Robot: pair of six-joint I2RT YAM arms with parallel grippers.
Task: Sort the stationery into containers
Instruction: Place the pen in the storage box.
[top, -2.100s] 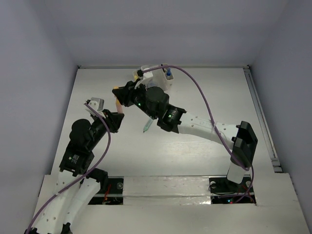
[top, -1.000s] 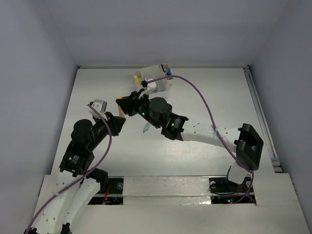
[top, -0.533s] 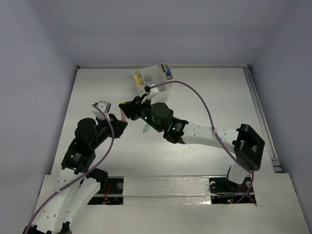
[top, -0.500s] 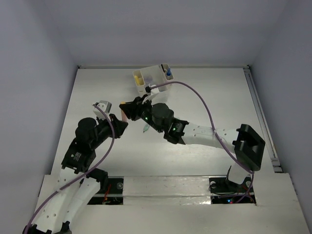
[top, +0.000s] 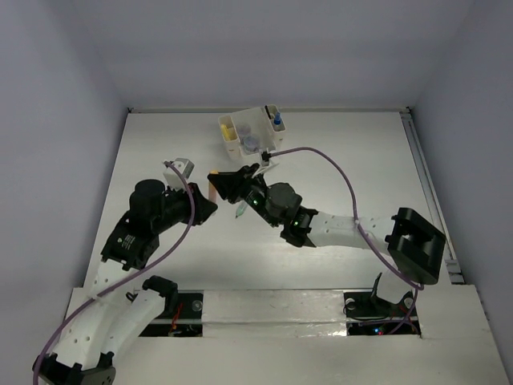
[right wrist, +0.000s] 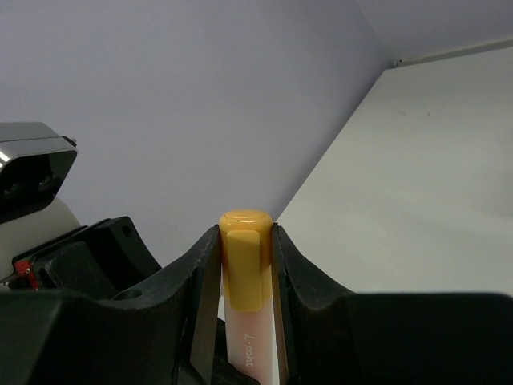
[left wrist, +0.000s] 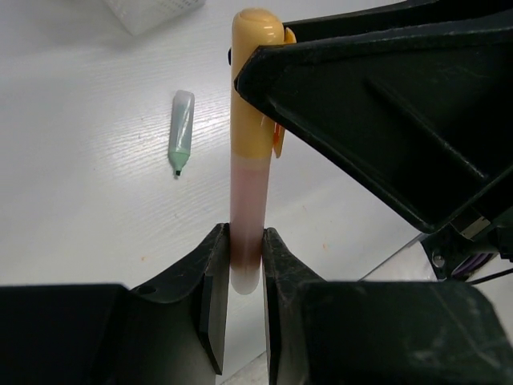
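The right gripper moves the pink marker outward next, then down into the organizer's yellow-marker section (top: 228, 130). It releases the marker there, because that section is open at the top.
A pink marker with a yellow-orange cap (top: 212, 191) is held in the air between both grippers. My left gripper (top: 206, 205) is shut on its pale lower end (left wrist: 245, 265). My right gripper (top: 221, 180) is shut on its cap (right wrist: 244, 265). A light green marker (top: 240, 211) lies on the table just right of them and also shows in the left wrist view (left wrist: 181, 132). The cream-white organizer (top: 264, 114) stands at the back, with a yellow marker (top: 228, 131), a purple jar (top: 252, 143) and a blue-capped bottle (top: 276, 122) in it.
Grey walls close in the white table (top: 361, 160) on three sides. A rail (top: 429, 192) runs along the right edge. The right arm's purple cable (top: 337, 164) loops over the table's middle. A corner of the organizer (left wrist: 152, 12) shows in the left wrist view.
Both grippers, with the pink marker between them, have shifted right and nearer. The right arm has come off the organizer, which now shows fully.
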